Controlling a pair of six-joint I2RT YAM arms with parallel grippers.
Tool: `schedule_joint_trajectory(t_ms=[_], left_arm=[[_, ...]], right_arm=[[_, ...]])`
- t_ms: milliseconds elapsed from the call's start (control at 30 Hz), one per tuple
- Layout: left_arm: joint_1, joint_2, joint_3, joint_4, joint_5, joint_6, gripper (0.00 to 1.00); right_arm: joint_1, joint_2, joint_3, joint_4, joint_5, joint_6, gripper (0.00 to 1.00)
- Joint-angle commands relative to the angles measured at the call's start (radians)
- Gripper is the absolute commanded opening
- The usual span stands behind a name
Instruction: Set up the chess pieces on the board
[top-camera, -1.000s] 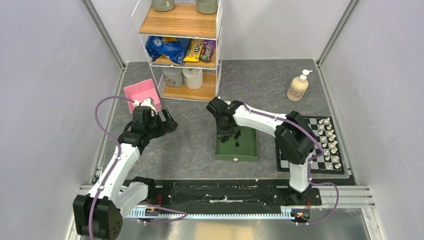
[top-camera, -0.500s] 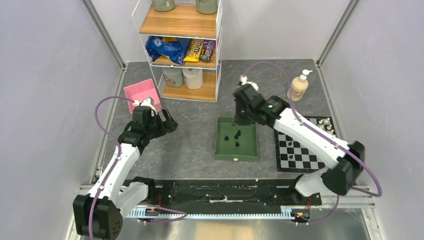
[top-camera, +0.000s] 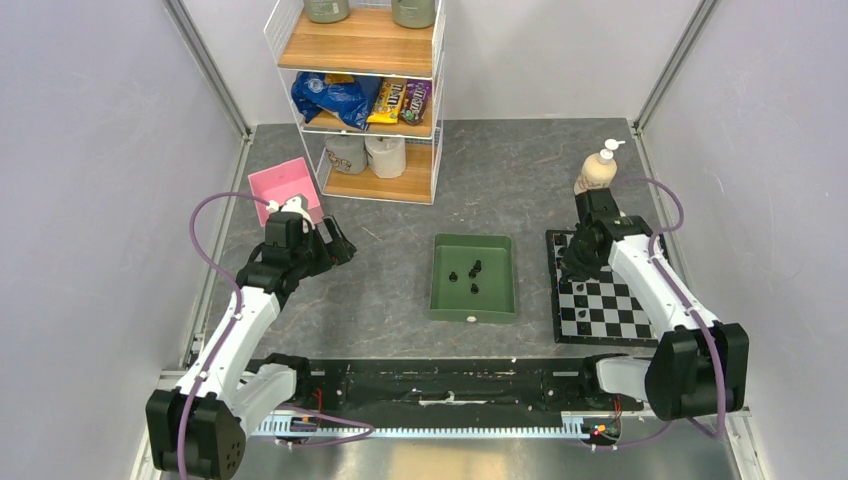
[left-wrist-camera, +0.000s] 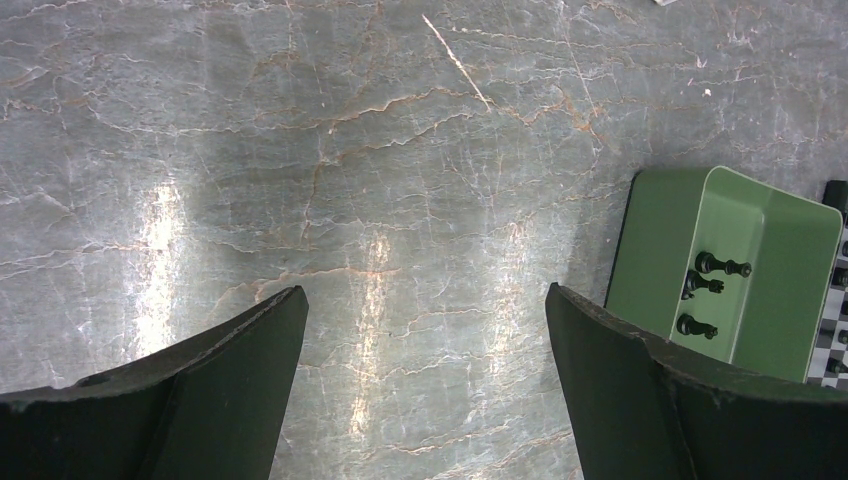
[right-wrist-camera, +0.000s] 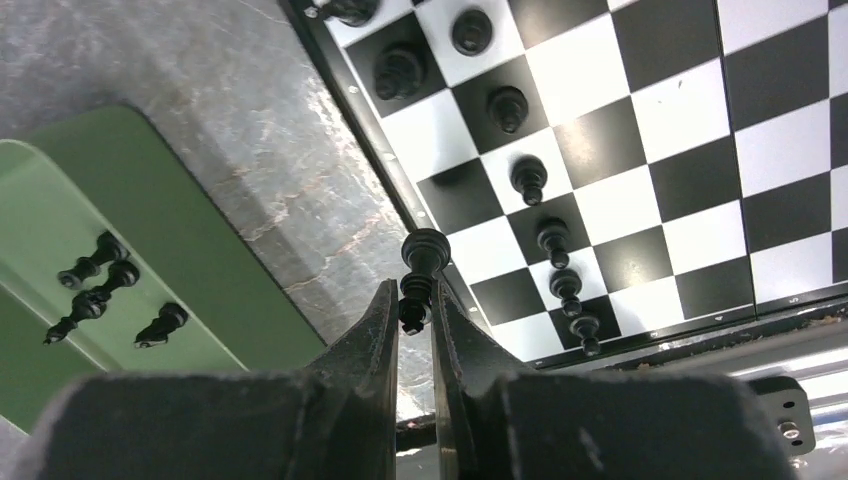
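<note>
I should next lower the black piece with my right gripper onto the empty white edge square (right-wrist-camera: 432, 133) beside the outer row's last piece, as that row ends there.
My right gripper (right-wrist-camera: 413, 300) is shut on a black chess piece (right-wrist-camera: 420, 262), held just above the left border of the board (right-wrist-camera: 640, 120). A line of several black pieces (right-wrist-camera: 528, 178) stands along the board's left columns. In the top view the right gripper (top-camera: 578, 262) hangs over the far left part of the board (top-camera: 610, 310), and the arm hides the board's right side. Four black pieces (top-camera: 472, 274) lie in the green tray (top-camera: 447, 300). My left gripper (left-wrist-camera: 425, 320) is open over bare table, left of the tray (left-wrist-camera: 655, 240).
A cream soap pump bottle (top-camera: 597, 170) stands just beyond the board. A wire shelf rack (top-camera: 360, 100) with snacks and rolls sits at the back. A pink box (top-camera: 283, 188) lies behind the left gripper (top-camera: 335, 245). Grey walls close in both sides.
The right arm has swung from the green tray rightward to the board's left edge, carrying the black piece. The left arm has not moved.
</note>
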Motion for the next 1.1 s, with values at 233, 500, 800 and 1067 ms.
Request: schedule_joint_trajectory(t_ms=[233, 500, 800, 1067], left_arm=[[-0.002, 0.013, 0.011, 0.019, 0.009, 0.004, 0.96], [-0.002, 0.023, 0.014, 0.019, 0.013, 0.003, 0.96], [-0.002, 0.029, 0.015, 0.020, 0.008, 0.001, 0.96], [-0.001, 0.048, 0.020, 0.020, 0.023, -0.011, 0.96]], right_arm=[[-0.131, 0.022, -0.088, 0.167, -0.066, -0.058, 0.10], [-0.131, 0.113, -0.062, 0.226, -0.086, -0.060, 0.10], [-0.160, 0.141, -0.060, 0.230, -0.066, -0.066, 0.11], [-0.161, 0.138, -0.067, 0.224, -0.066, -0.069, 0.12]])
